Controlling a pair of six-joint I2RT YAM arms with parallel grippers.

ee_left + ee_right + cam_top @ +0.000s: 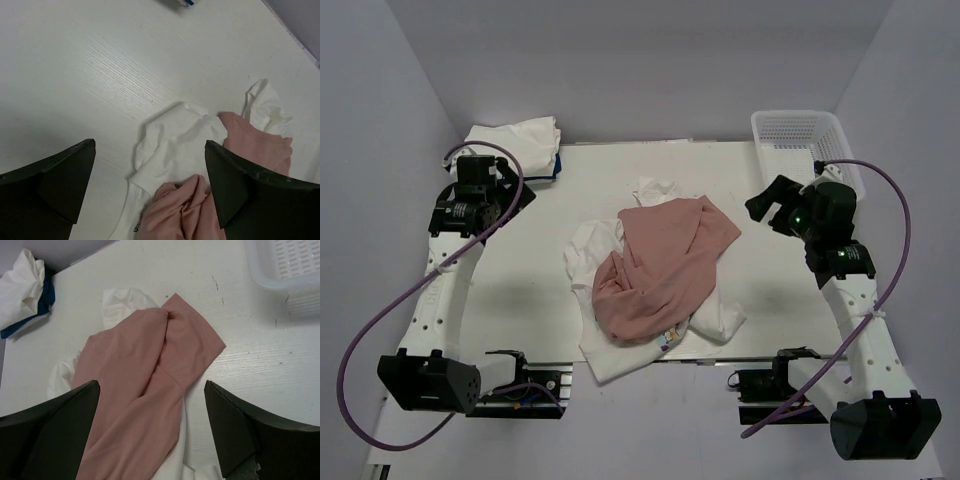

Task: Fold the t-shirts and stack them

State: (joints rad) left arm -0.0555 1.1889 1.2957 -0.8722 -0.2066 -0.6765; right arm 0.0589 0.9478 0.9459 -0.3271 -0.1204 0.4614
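Note:
My right gripper needs to move down and across to the left in the top view next, onto the pink t-shirt's middle (645,267) (131,424), because that top t-shirt lies there.
A crumpled dusty pink t-shirt (660,265) lies on top of a heap of white t-shirts (595,250) in the middle of the table; a bit of colourful print (667,338) peeks out at the heap's near edge. A folded stack of white cloth over dark blue (520,140) sits at the far left corner. My left gripper (505,180) is open and empty, above the table left of the heap; its wrist view shows the white shirt (175,145) and pink shirt (190,210) below. My right gripper (770,205) is open and empty, right of the heap, above the bare table by the basket.
A white plastic lattice basket (800,140) stands at the far right corner, also seen in the right wrist view (285,265). The white table (520,290) is bare left and right of the heap. Purple cables loop beside both arms.

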